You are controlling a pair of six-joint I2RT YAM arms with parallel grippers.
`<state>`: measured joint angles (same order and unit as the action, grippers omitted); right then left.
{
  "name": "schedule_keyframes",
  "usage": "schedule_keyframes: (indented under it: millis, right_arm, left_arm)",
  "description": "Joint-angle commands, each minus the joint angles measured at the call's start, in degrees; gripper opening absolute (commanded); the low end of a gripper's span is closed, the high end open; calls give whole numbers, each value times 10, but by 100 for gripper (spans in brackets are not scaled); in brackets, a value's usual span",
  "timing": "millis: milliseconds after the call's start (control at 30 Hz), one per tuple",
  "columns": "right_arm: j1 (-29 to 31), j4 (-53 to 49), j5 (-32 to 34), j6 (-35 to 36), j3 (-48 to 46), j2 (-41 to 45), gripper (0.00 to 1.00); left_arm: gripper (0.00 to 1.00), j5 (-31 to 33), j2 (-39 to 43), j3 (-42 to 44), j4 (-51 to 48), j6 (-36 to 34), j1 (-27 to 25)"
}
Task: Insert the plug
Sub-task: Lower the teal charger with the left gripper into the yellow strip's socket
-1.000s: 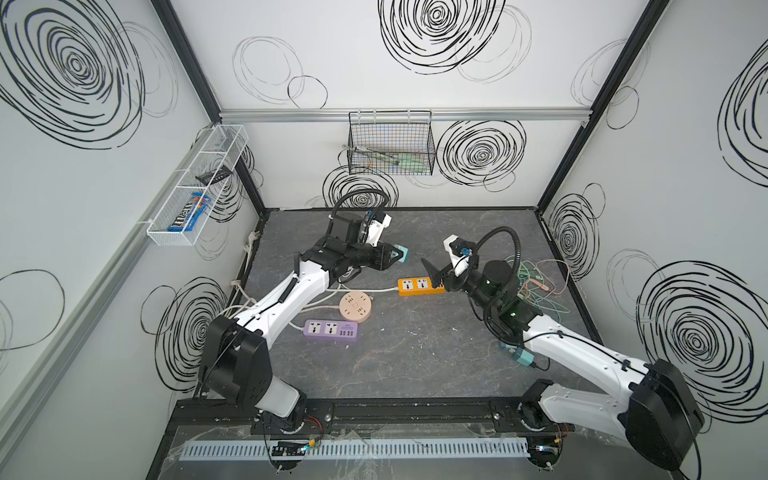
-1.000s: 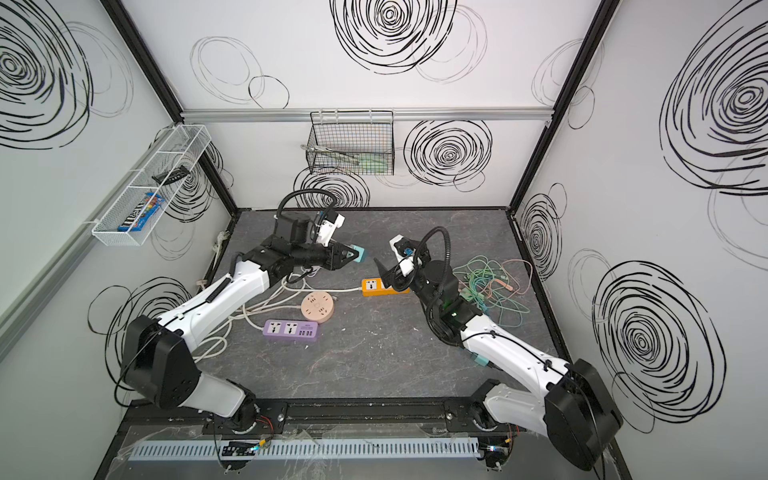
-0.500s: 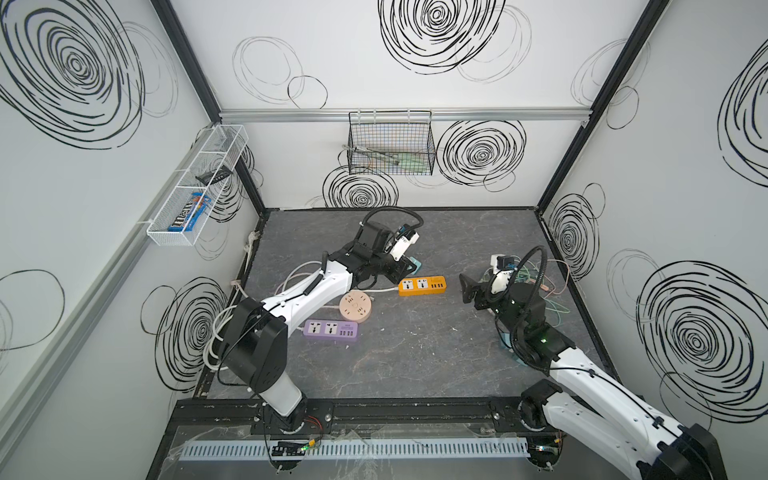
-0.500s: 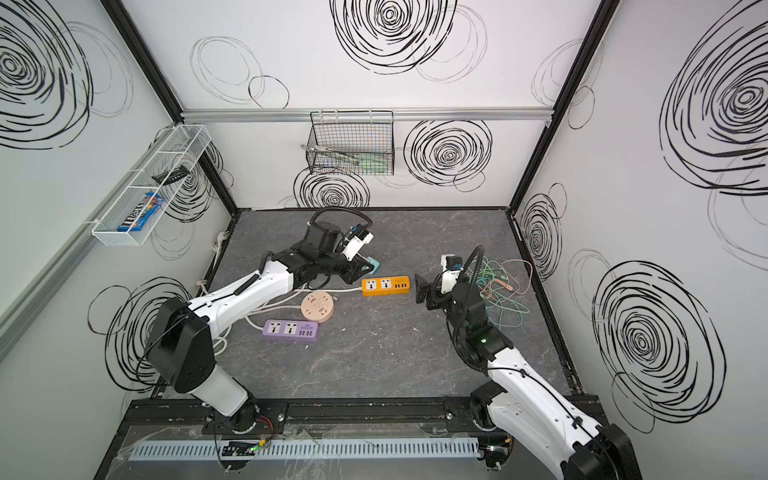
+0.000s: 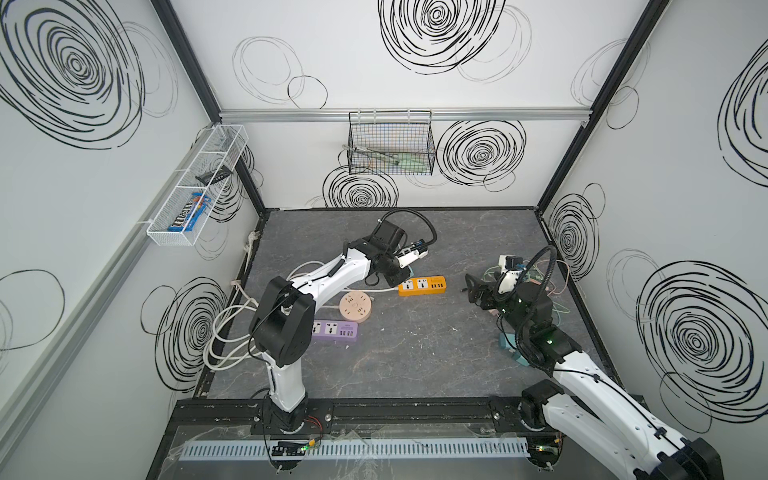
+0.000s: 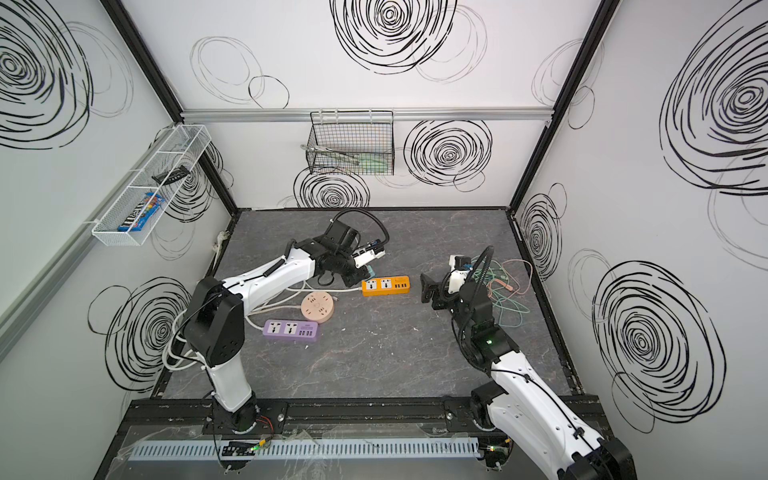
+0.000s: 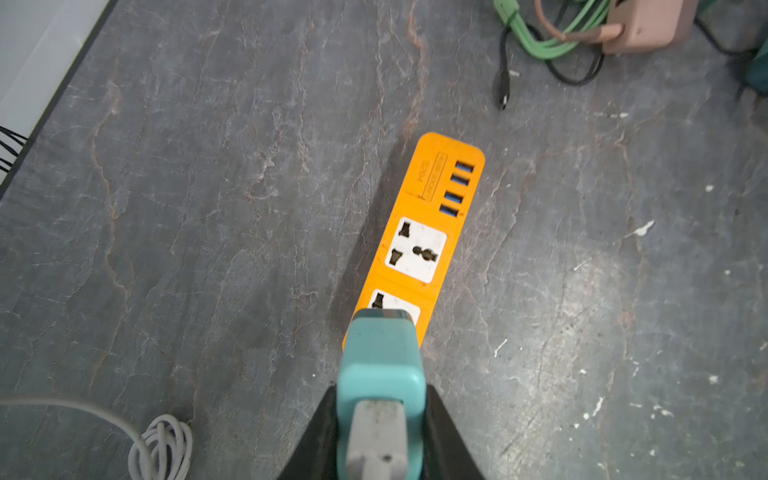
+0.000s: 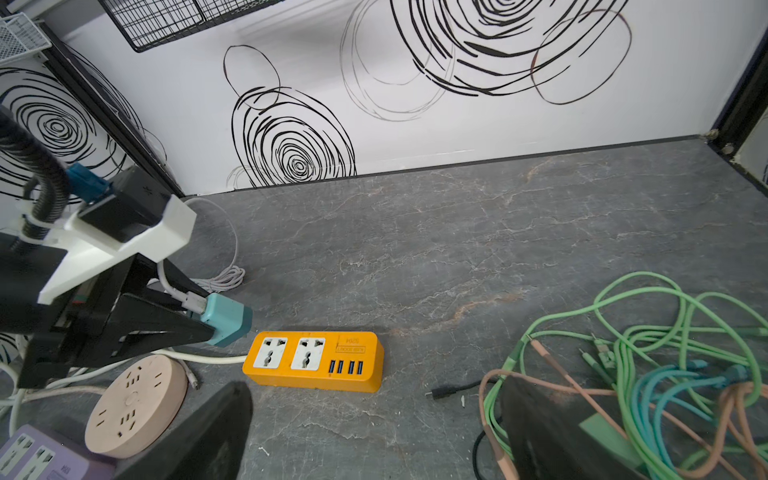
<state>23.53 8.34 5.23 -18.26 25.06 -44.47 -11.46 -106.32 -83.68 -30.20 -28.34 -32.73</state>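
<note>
My left gripper turns into line next, as the teal plug hangs crooked above the orange power strip. It then lowers the plug onto the cord-end socket [image 6: 371, 284] [image 7: 397, 303] and releases it.
A teal plug [image 7: 380, 361] with a white cable in its back sits between the black fingers of my left gripper [image 7: 380, 399], which is shut on it. The plug [image 8: 226, 318] hangs tilted just above the left end of the orange power strip [image 8: 316, 359], partly covering the nearest socket in the left wrist view. In both top views the strip [image 5: 422, 285] [image 6: 385, 285] lies mid-table, with the left gripper [image 5: 399, 276] at its left end. My right gripper [image 5: 473, 289] [image 8: 374, 415] stands open and empty, right of the strip.
A round pink socket hub [image 5: 354, 306] and a purple power strip [image 5: 334, 331] lie in front of the left arm, with white cords [image 5: 224, 332] by the left wall. A tangle of green, teal and pink cables [image 8: 665, 374] lies at the right, with a loose black cable end [image 8: 440, 392].
The left arm has carried the plug right and down to the orange strip's left end. The right arm has drawn back to the right, away from the strip.
</note>
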Motion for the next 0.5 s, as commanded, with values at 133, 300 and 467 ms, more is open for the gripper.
schedule_keyframes:
  millis: [133, 300, 467]
  right_arm:
    - [-4, -12, -15, -11, 11, 4, 97]
    - [-4, -12, -14, -11, 13, 0, 97]
    - [-4, -16, -14, -10, 16, -5, 97]
  left_arm:
    - [0, 6, -48, -60, -50, -94, 7]
    - [0, -23, -75, -88, -82, -117, 5]
    - [0, -8, -97, -105, -97, -136, 4]
